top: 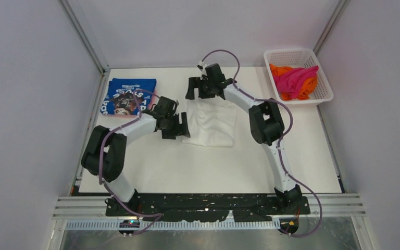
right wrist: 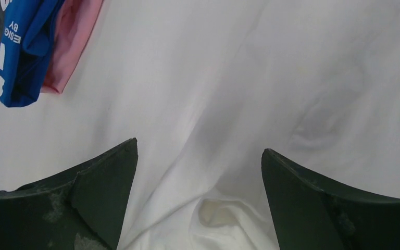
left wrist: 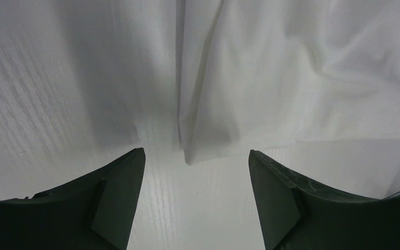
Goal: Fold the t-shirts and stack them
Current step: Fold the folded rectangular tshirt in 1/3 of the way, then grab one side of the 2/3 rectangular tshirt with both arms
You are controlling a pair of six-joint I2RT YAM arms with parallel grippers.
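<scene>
The white t-shirt's free near corner (top: 232,145), opposite my left gripper, lies back from my right gripper, so my right gripper needs to move back and down there next.
A white t-shirt (top: 213,122) lies partly folded in the middle of the table. My left gripper (top: 181,127) is low at its left edge, open. In the left wrist view the left gripper (left wrist: 196,152) has a corner of the white t-shirt (left wrist: 291,78) between its fingertips. My right gripper (top: 197,88) hovers at the shirt's far edge, open. In the right wrist view the right gripper (right wrist: 199,146) straddles wrinkled white t-shirt cloth (right wrist: 271,78). A folded blue t-shirt (top: 130,95) lies at the back left. It rests on a pink t-shirt (right wrist: 78,31).
A white mesh basket (top: 324,95) at the back right holds a magenta shirt (top: 298,78) and an orange shirt (top: 278,70). Grey walls with metal posts close in the table on three sides. The arm bases sit at the near edge.
</scene>
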